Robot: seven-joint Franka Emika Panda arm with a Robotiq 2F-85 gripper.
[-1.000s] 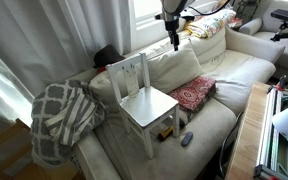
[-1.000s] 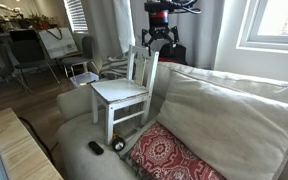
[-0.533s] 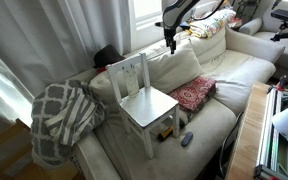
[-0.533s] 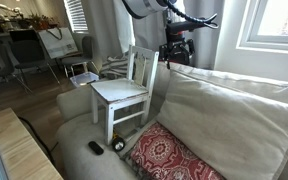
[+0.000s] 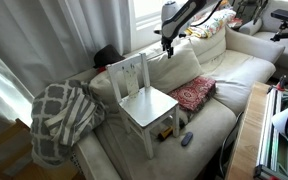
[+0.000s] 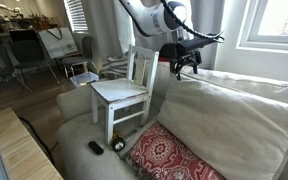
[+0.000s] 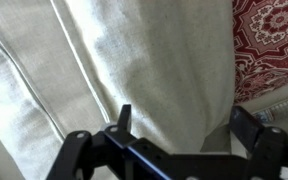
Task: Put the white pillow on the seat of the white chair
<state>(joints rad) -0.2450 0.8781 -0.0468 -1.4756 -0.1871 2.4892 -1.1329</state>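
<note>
My gripper will next lower its open fingers on both sides of the cream fabric and close them on the white pillow's top edge [image 6: 191, 78] [image 7: 174, 122], which is just below.
The white pillow [image 5: 181, 68] leans against the sofa back beside the white chair [image 5: 142, 98]. Both also show in an exterior view, the pillow [image 6: 234, 112] and the chair [image 6: 122, 92], which stands upright on the sofa seat with nothing on its seat. My gripper [image 5: 167, 45] hangs open and empty just above the pillow's top edge [image 6: 187, 68]. In the wrist view the open fingers [image 7: 184, 125] frame the cream fabric of the pillow [image 7: 144, 60] close below.
A red patterned cushion [image 5: 194, 93] lies on the sofa next to the chair [image 6: 169, 155] [image 7: 274, 30]. A grey lattice blanket [image 5: 62, 115] covers the sofa arm. A dark remote [image 5: 187, 139] lies on the seat front [image 6: 96, 148]. A wooden table [image 6: 19, 150] stands in front.
My gripper has moved down and sideways, from higher up to just over the white pillow's top edge. Nothing else moved.
</note>
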